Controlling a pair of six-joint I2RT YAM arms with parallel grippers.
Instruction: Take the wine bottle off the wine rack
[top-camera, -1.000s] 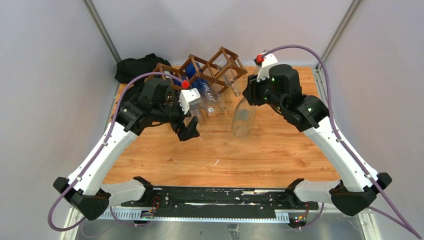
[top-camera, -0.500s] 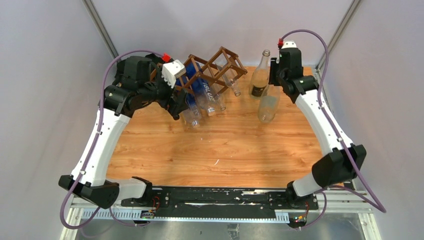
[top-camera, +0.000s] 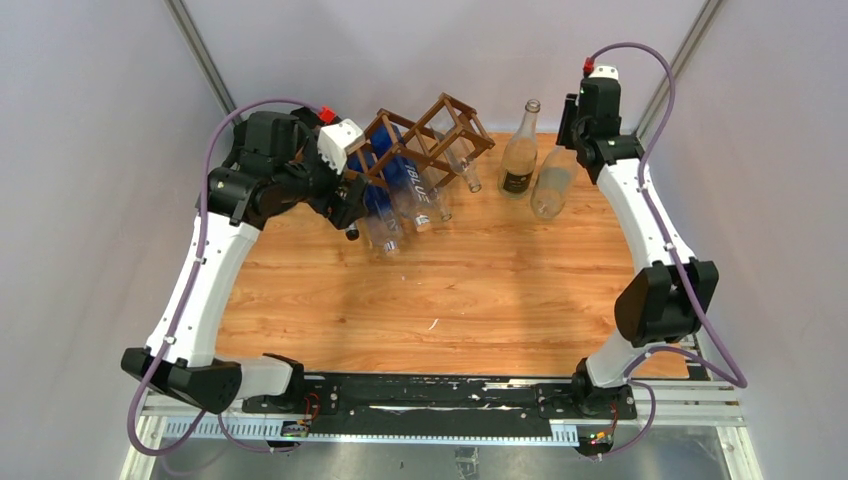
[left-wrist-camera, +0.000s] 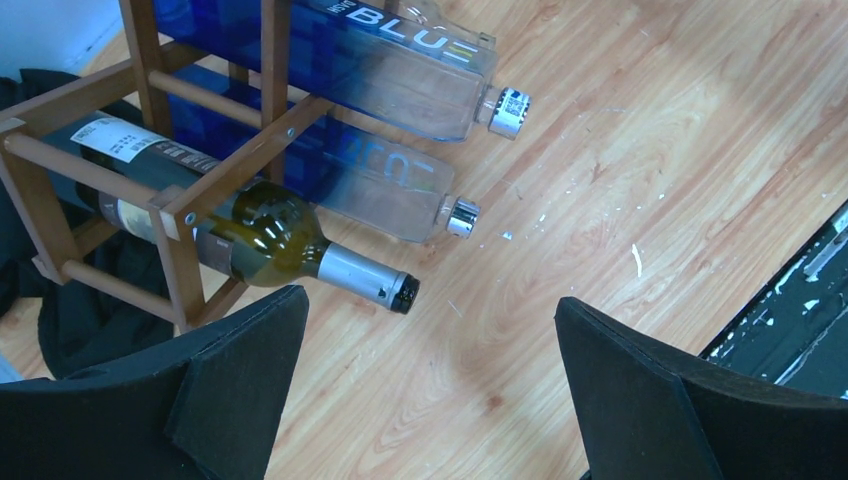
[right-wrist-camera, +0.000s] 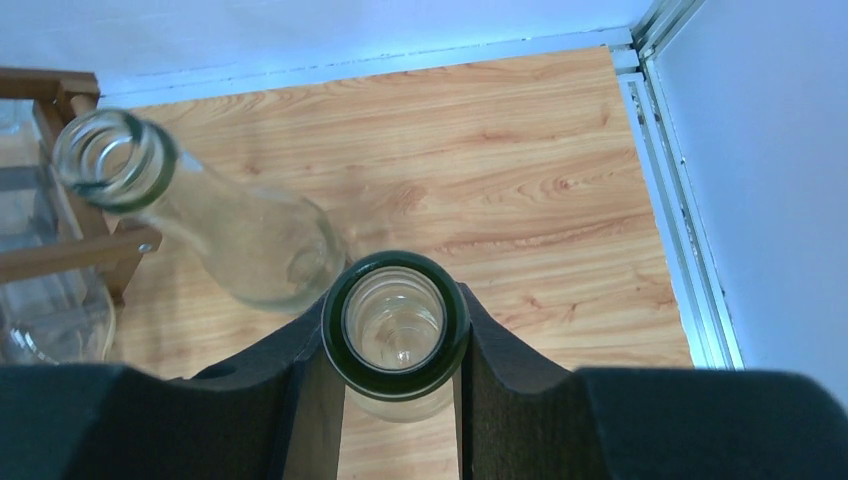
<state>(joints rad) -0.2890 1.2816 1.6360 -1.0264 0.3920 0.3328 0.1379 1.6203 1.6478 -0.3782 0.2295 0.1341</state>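
Observation:
My right gripper needs to move outward next and lower the base of the clear bottle it is holding onto the bare wood (top-camera: 570, 198) (right-wrist-camera: 492, 292) beside it. Then it needs to open.
My right gripper (top-camera: 572, 140) is shut on the neck of a clear wine bottle (top-camera: 551, 187), held upright at the table's back right; in the right wrist view its dark-rimmed mouth (right-wrist-camera: 395, 322) sits between my fingers. The dark brown wine rack (top-camera: 440, 125) lies at the back centre. A green wine bottle (left-wrist-camera: 270, 235) lies in its lowest cell, neck sticking out. My left gripper (top-camera: 350, 212) hangs open just in front of that neck, with bare wood between its fingers (left-wrist-camera: 240, 370).
Two blue bottles (top-camera: 405, 185) lie in the rack, necks toward the front. A second clear bottle (top-camera: 520, 150) stands upright just left of the held one. A black cloth (top-camera: 265, 130) lies behind the rack's left end. The table's right rail (right-wrist-camera: 670, 180) is close.
The right arm has carried the clear bottle from mid-table to the back right, beside the standing bottle. The left arm has drawn back toward the rack's left end, still open.

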